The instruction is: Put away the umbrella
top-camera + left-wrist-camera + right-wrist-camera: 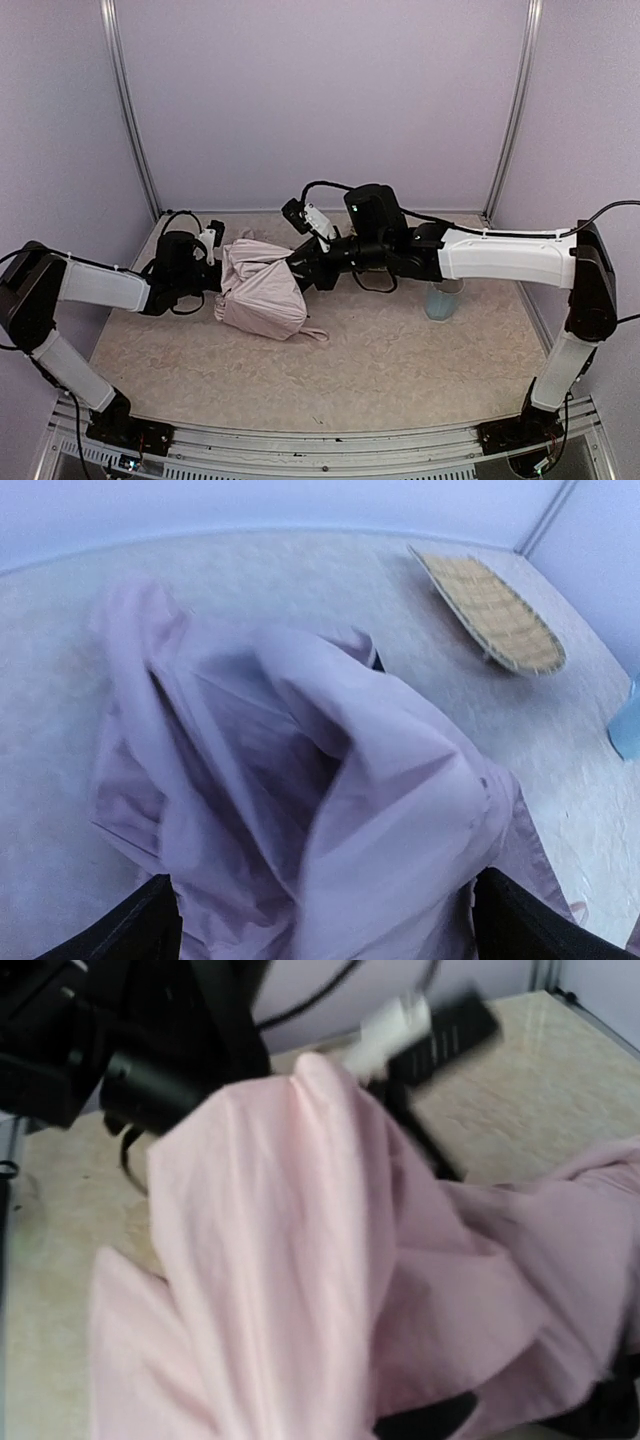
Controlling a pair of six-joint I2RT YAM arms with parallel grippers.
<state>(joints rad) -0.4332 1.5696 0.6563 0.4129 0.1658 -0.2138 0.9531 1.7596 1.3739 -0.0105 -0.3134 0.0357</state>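
My left gripper swings up and back next, turning toward the fabric beside my right gripper, because a fold there sits pinched between those dark fingers.
The umbrella [262, 288] is a crumpled bundle of pale-pink fabric lying on the table between both arms; its shaft and handle are hidden. My left gripper [220, 262] is at the bundle's left side. In the left wrist view its black fingers [140, 930] stand wide apart with the fabric [330, 780] bulging between them. My right gripper [298, 268] is at the bundle's right side. In the right wrist view the fabric [300, 1260] fills the frame and a fold sits pinched between the dark fingers [430, 1420].
A woven yellow tray [490, 610] lies on the table beyond the umbrella, hidden in the top view. A pale-blue translucent cup [443, 298] stands under the right forearm. Enclosure walls and metal posts ring the table.
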